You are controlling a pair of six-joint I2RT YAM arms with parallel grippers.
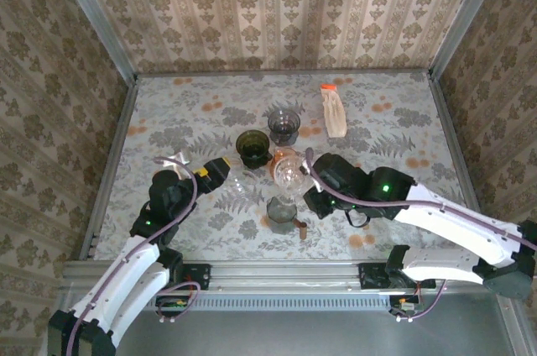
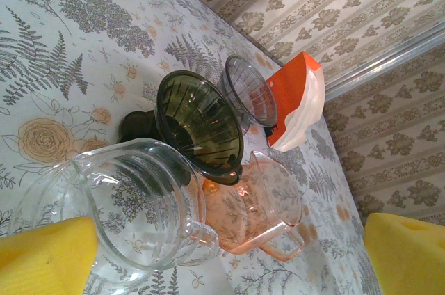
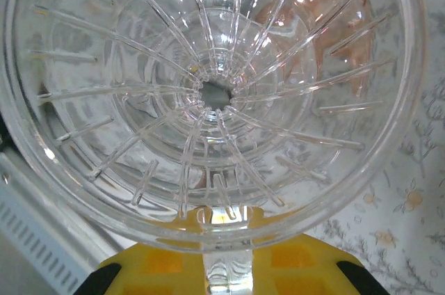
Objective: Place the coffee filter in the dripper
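My right gripper will next move the clear dripper back and then down onto the dark glass vessel (image 1: 281,210) and let go of it, because the opening of that vessel is open and uncovered.
My right gripper (image 3: 226,243) is shut on the handle of a clear ribbed dripper (image 3: 208,86), whose bowl faces the wrist camera. From above, that dripper (image 1: 290,176) hangs by the pink glass carafe (image 1: 280,158), with my right gripper (image 1: 307,191) just right of it. The coffee filter pack (image 1: 335,112), white with an orange top, lies at the back right, apart from both grippers. It is also in the left wrist view (image 2: 299,104). My left gripper (image 1: 220,170) stands open beside a clear glass carafe (image 2: 132,204), nothing between its yellow fingers (image 2: 49,257).
A dark green dripper (image 1: 252,148) and a grey dripper (image 1: 284,125) stand behind the carafes. A dark glass vessel (image 1: 281,210) and a small brown item (image 1: 302,232) sit near the front edge. Metal rails (image 1: 109,163) and patterned walls enclose the table.
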